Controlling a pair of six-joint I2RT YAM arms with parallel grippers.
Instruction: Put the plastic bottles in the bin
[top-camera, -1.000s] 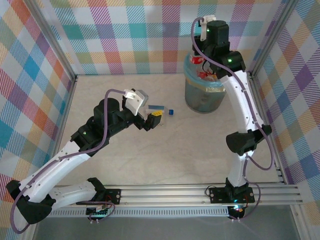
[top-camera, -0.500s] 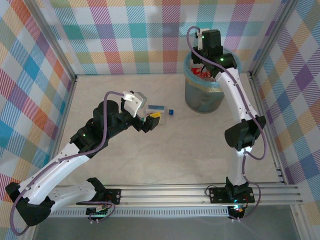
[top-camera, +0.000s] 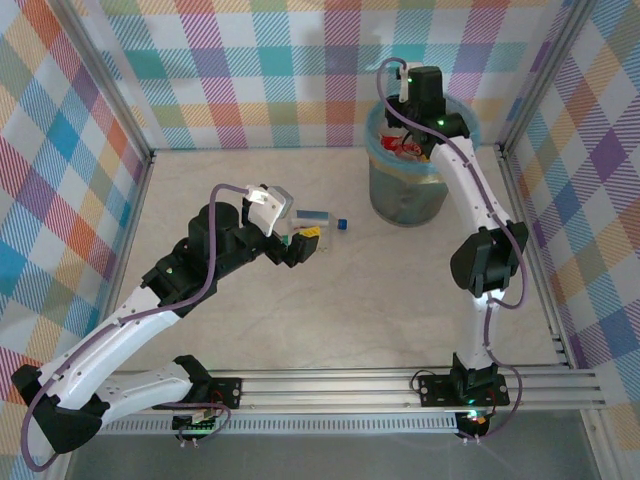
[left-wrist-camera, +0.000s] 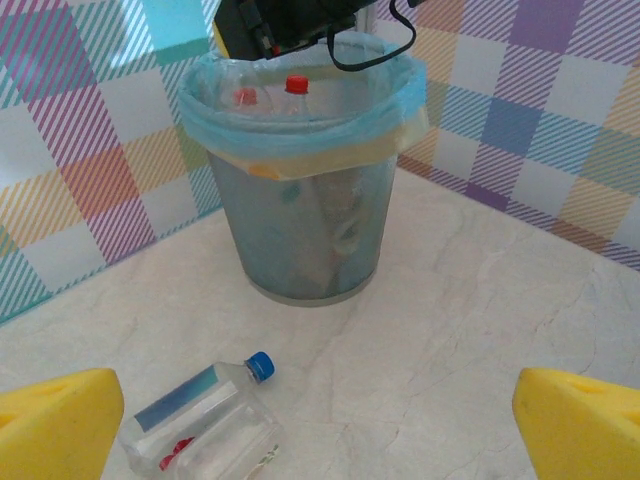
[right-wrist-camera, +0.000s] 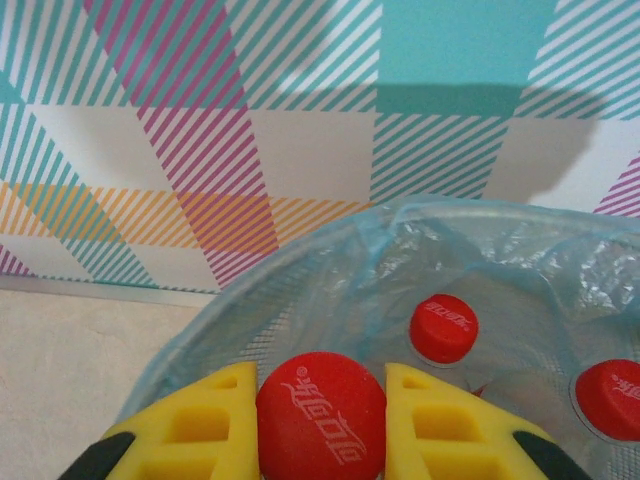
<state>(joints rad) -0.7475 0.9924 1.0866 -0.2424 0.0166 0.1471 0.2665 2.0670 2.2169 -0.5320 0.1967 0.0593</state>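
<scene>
My right gripper holds the bottle, and its red cap still hangs close to the edge of the bin. Next, my gripper will carry the bottle over the middle of the bin's opening (top-camera: 420, 134) (right-wrist-camera: 520, 400).
A clear plastic bottle (left-wrist-camera: 200, 425) with a blue cap (left-wrist-camera: 261, 366) and a blue label lies on the table (top-camera: 318, 217), a short way in front of the bin. My left gripper (left-wrist-camera: 318, 440) stands open just to the near left of it; the bottle lies near the left yellow finger (left-wrist-camera: 55, 420). The grey-blue bin (left-wrist-camera: 300, 230) with its light-blue liner stands at the back (top-camera: 408, 185). My right gripper (right-wrist-camera: 320, 425) hangs over the bin's rim, shut on the red cap of a bottle (right-wrist-camera: 320, 410). Two more red-capped bottles (right-wrist-camera: 443, 328) lie inside the bin.
Checked walls enclose the table on three sides, and the bin stands close to the back wall. The right arm (top-camera: 470, 200) arches over the bin from the near right. A metal rail (top-camera: 330, 385) runs along the near edge.
The right wrist has come down and slightly left over the bin, still holding the red-capped bottle. The left gripper has shifted a little toward the near left.
</scene>
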